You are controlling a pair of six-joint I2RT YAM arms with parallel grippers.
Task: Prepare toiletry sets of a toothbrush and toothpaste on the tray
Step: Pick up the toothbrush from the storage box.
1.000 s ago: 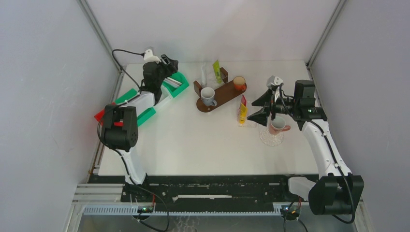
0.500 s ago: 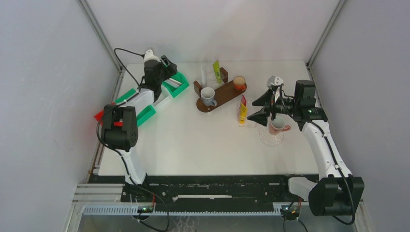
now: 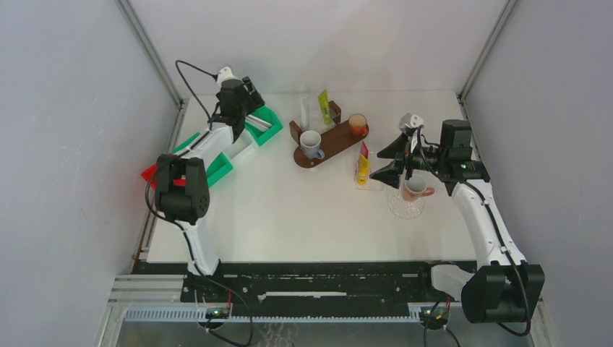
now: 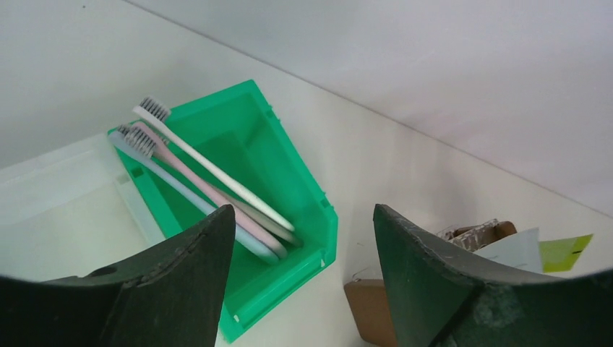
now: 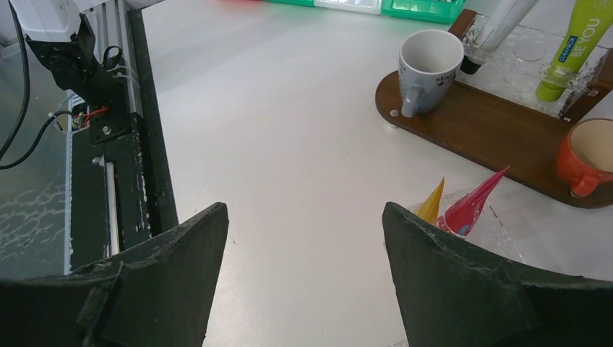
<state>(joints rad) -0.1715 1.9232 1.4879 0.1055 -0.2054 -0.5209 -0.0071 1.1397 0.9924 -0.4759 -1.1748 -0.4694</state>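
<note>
I will lower my left gripper's open fingers with a turn and close them on the pink toothbrush's handle end (image 4: 278, 248) below, away from the bristles.
A brown wooden tray (image 3: 334, 142) holds a grey mug (image 3: 311, 143), an orange mug (image 3: 357, 124) and an upright green-yellow tube (image 3: 324, 106) beside a white item in a clear holder. A red tube and a yellow tube (image 3: 363, 163) stand in a clear holder on the table. A pink mug (image 3: 414, 188) sits on a clear dish. Four toothbrushes (image 4: 209, 184), white, pink, pale blue and grey-beige, lie in a green bin (image 4: 289, 173). My left gripper (image 4: 303, 213) is open and empty above the bin's near corner. My right gripper (image 5: 305, 210) is open and empty beside the red and yellow tubes (image 5: 468, 208).
More green and white bins (image 3: 217, 163) line the left side with a red piece at the table's left edge. The right wrist view shows the tray (image 5: 499, 137), the grey mug (image 5: 428, 61), the orange mug (image 5: 589, 155) and the black rail (image 5: 126, 144) at the near edge.
My left gripper has drawn up and back a little over the green bin, still open. The right arm has not moved.
</note>
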